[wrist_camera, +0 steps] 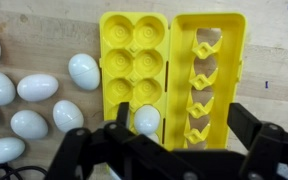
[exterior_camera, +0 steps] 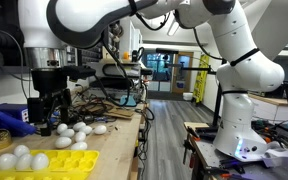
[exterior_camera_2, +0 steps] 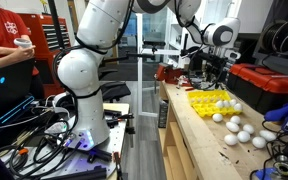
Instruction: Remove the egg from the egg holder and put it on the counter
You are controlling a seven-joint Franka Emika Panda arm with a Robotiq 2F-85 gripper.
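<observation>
I will next bring my gripper down and to the left in the wrist view, around the egg in the near cup (wrist_camera: 147, 120). The egg sits off-center below my fingers.
A yellow egg holder (wrist_camera: 134, 45) lies open on the wooden counter, cups on the left half, spiked lid on the right. Four white eggs sit in near cups of the holder. My gripper (wrist_camera: 184, 128) is open and empty above the holder's near end. In the wrist view its left finger appears just beside one egg and its right finger appears past the lid's edge. In both exterior views the gripper (exterior_camera: 52, 108) (exterior_camera_2: 212, 80) hangs well above the holder (exterior_camera: 64, 165) (exterior_camera_2: 202, 100).
Several loose white eggs (wrist_camera: 39, 88) lie on the counter left of the holder; they also show in both exterior views (exterior_camera: 79, 130) (exterior_camera_2: 239, 128). Cables and tools clutter the counter's far end (exterior_camera: 114, 90). A red toolbox (exterior_camera_2: 269, 85) stands behind.
</observation>
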